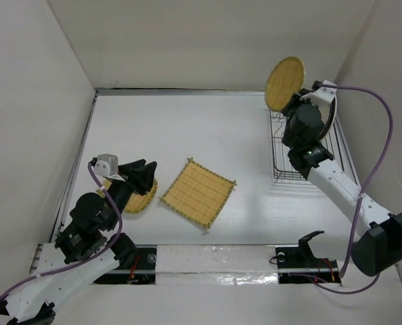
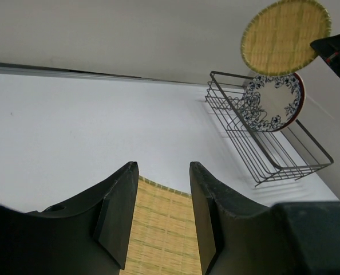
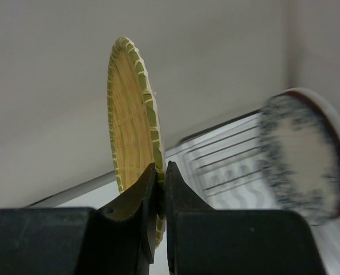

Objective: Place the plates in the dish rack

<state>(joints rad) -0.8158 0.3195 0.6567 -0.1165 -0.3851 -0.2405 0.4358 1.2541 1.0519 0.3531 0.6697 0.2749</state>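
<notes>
Next, my right gripper turns and brings the disc down between the wires alongside the floral plate, since the rack is free beside that plate.
My right gripper [image 1: 292,101] is shut on the rim of a round yellow bamboo disc [image 1: 283,82] and holds it upright in the air above the far end of the black wire dish rack [image 1: 280,150]. In the right wrist view the disc [image 3: 131,114] stands edge-on between my fingers. A white-and-blue floral plate [image 2: 273,102] stands in the rack [image 2: 256,152]. My left gripper [image 1: 145,173] is open and empty, over a second bamboo disc [image 1: 141,200] at the near left. The square woven mat [image 1: 198,192] lies flat mid-table; it also shows between my left fingers [image 2: 164,232]. The teal plate is out of view.
White walls enclose the table on the left, back and right. The rack stands close to the right wall. A taped strip [image 1: 214,258] runs along the near edge between the arm bases.
</notes>
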